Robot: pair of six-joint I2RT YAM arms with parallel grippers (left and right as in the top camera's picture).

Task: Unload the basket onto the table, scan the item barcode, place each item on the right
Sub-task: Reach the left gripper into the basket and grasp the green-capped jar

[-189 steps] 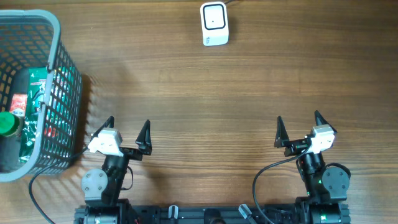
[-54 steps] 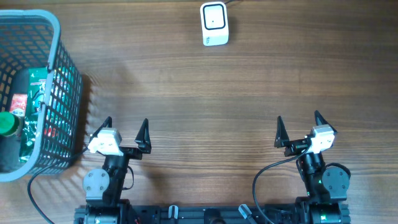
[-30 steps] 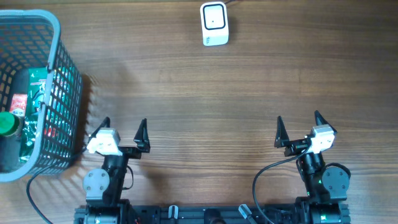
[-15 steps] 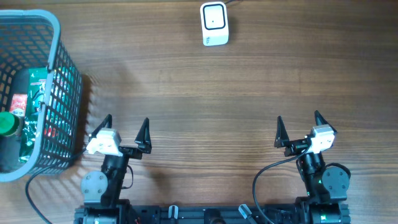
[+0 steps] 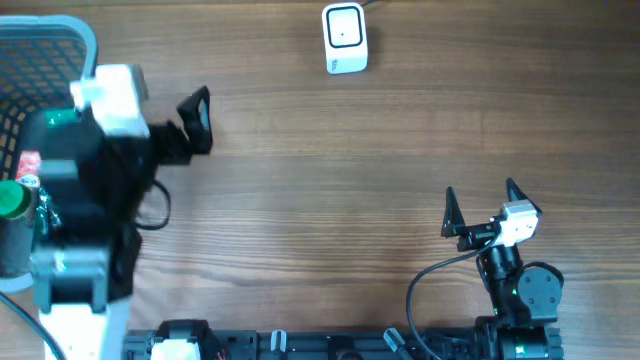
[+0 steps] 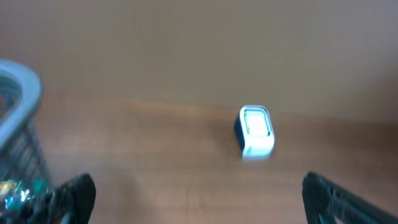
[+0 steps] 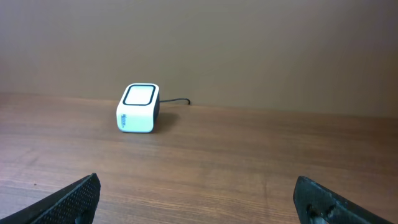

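The green lid [image 5: 12,199] is below my left gripper, to its left in the overhead view. My left gripper will next move left past the basket's rim and down onto the lid.
The white barcode scanner [image 5: 345,38] sits at the far middle of the table, also seen as the scanner [image 6: 255,130] and the scanner [image 7: 138,107]. The grey basket [image 5: 60,25] at the far left holds a green-capped bottle [image 5: 10,198] and a green and red packet [image 5: 28,165], mostly hidden under my left arm. My left gripper [image 5: 155,105] hangs raised at the basket's right edge, open and empty [image 6: 202,199]. My right gripper [image 5: 480,205] rests open and empty near the front right [image 7: 199,202].
The scanner's cable runs off the far edge [image 7: 180,101]. The basket's rim [image 6: 18,118] fills the left of the blurred left wrist view, with the green packet [image 6: 25,186] behind the left finger. Bare wood lies between the scanner and both grippers.
My left arm has risen from its front rest and swung far and left, over the basket's right side. Its jaws stay open. The right arm has not moved.
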